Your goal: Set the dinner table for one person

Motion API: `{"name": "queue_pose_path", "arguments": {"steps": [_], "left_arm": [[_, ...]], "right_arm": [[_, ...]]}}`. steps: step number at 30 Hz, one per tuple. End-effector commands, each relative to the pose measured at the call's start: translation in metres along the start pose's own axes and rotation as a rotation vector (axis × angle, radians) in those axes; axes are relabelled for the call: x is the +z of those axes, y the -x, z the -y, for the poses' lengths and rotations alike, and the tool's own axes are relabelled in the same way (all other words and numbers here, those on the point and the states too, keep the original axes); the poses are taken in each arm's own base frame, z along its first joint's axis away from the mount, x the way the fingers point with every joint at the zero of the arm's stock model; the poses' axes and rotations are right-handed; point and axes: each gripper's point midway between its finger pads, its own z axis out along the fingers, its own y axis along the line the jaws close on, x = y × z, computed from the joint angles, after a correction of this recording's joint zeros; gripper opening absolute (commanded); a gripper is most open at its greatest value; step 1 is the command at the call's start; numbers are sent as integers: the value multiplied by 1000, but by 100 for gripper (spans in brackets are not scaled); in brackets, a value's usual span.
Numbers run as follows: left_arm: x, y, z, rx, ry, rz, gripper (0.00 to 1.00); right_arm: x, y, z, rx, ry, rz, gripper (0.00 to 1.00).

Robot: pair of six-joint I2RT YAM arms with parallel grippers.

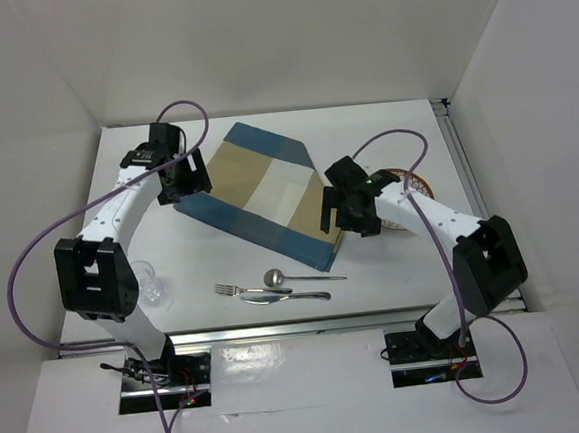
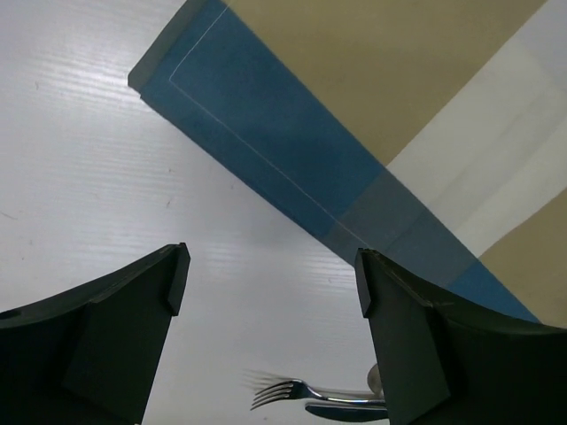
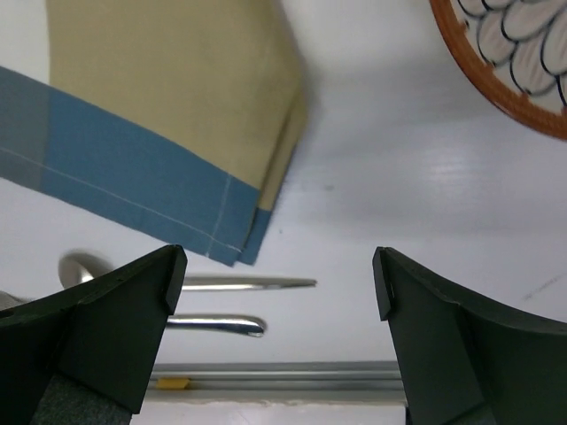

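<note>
The placemat's blue corner nearest the glass is below my fingers, to the left in the wrist view, so I will next move my left gripper sideways and down onto that corner.
On the white dinner table (image 1: 403, 258) a blue-and-tan placemat (image 1: 256, 194) lies askew in the middle, folded over itself. My left gripper (image 1: 188, 176) is open and empty above its left corner (image 2: 266, 133). My right gripper (image 1: 341, 212) is open and empty above its right corner (image 3: 239, 221). A fork (image 1: 237, 290), a spoon (image 1: 292, 276) and a knife (image 1: 281, 297) lie near the front edge. The fork's tines (image 2: 279, 390) show in the left wrist view. A patterned plate (image 1: 414, 192) with an orange rim (image 3: 505, 106) is partly hidden under the right arm. A clear glass (image 1: 147, 281) stands at the left.
White walls enclose the table on three sides. Aluminium rails run along the front (image 3: 283, 376) and right edges (image 1: 466, 162). Purple cables loop from both arms.
</note>
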Motion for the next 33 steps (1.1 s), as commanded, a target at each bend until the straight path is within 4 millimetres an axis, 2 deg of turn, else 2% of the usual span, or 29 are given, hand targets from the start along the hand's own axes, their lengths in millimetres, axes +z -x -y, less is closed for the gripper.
{"name": "queue_pose_path", "arguments": {"steps": [1,3,5,6,8,10,13,15,16,18,20,27,29,30,32,33], "left_arm": [[9,4,-21,-73,73,-35,94],[19,2,-24,-132,41,-64,94],[36,-1,-38,-197,40,-110,94],[42,-3,-34,-227,5,-139,94],[59,-4,-43,-291,7,-182,95],[64,-4,-49,-337,19,-215,97],[79,-12,-61,-403,55,-258,99],[87,0,-59,-410,49,-240,100],[97,-7,-61,-423,66,-276,100],[105,-4,-60,-433,68,-278,100],[118,-9,-62,-456,78,-293,100],[147,-21,-62,-481,75,-337,97],[150,-25,-61,-471,87,-343,91],[152,-28,-63,-470,97,-342,82],[155,-27,-61,-471,83,-335,58],[157,-30,-60,-473,70,-339,33]], "right_arm": [[-20,-2,2,32,65,55,100],[-22,-5,-2,46,103,56,100],[-24,-8,-6,48,137,56,100],[-21,-11,-4,57,130,46,100],[-23,-13,-10,49,156,39,100],[-23,-15,-12,32,159,38,100],[-20,-18,-3,20,122,39,100],[-20,-21,2,19,108,37,100],[-20,-25,3,18,113,29,100],[-21,-28,2,33,125,20,100],[-23,-34,2,45,137,-2,100],[-19,-58,7,84,153,-60,100],[-20,-59,6,92,162,-69,100],[-19,-64,6,91,165,-87,100],[-16,-62,-2,114,198,-87,100],[-13,-66,-5,113,214,-103,100]]}}
